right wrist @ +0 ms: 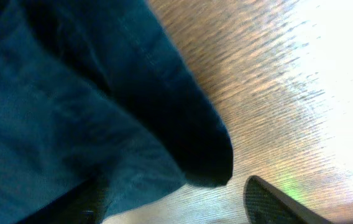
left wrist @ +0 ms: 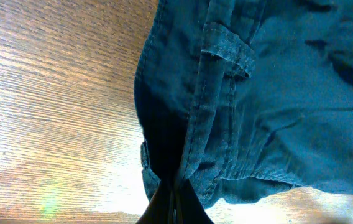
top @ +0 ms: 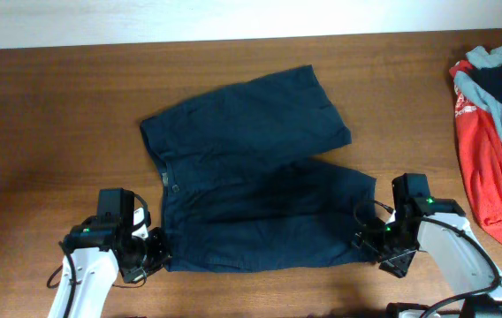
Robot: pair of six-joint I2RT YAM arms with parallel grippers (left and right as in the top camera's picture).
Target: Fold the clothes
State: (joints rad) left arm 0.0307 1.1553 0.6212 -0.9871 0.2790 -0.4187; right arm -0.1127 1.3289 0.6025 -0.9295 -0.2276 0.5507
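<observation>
The shorts (top: pixel 251 177) lie spread open. The left gripper lifts the waistband end next, carries it outward over the far waistband corner (top: pixel 148 131), lowers and releases it.
The clothes, dark navy-blue shorts (top: pixel 251 177), lie spread on the wooden table, with one leg angled toward the back right and the other along the front. My left gripper (top: pixel 156 253) is at the shorts' front left waistband corner. In the left wrist view its fingers (left wrist: pixel 175 202) are pressed together on the waistband edge (left wrist: pixel 220 93). My right gripper (top: pixel 368 240) is at the front leg's right hem. In the right wrist view its fingers (right wrist: pixel 176 202) are spread wide, with the hem corner (right wrist: pixel 133 124) lying between them.
A pile of other garments lies at the table's right edge: a red one with white print (top: pixel 481 159) and a light grey-blue one (top: pixel 497 88). The table's far edge meets a white wall (top: pixel 233 18).
</observation>
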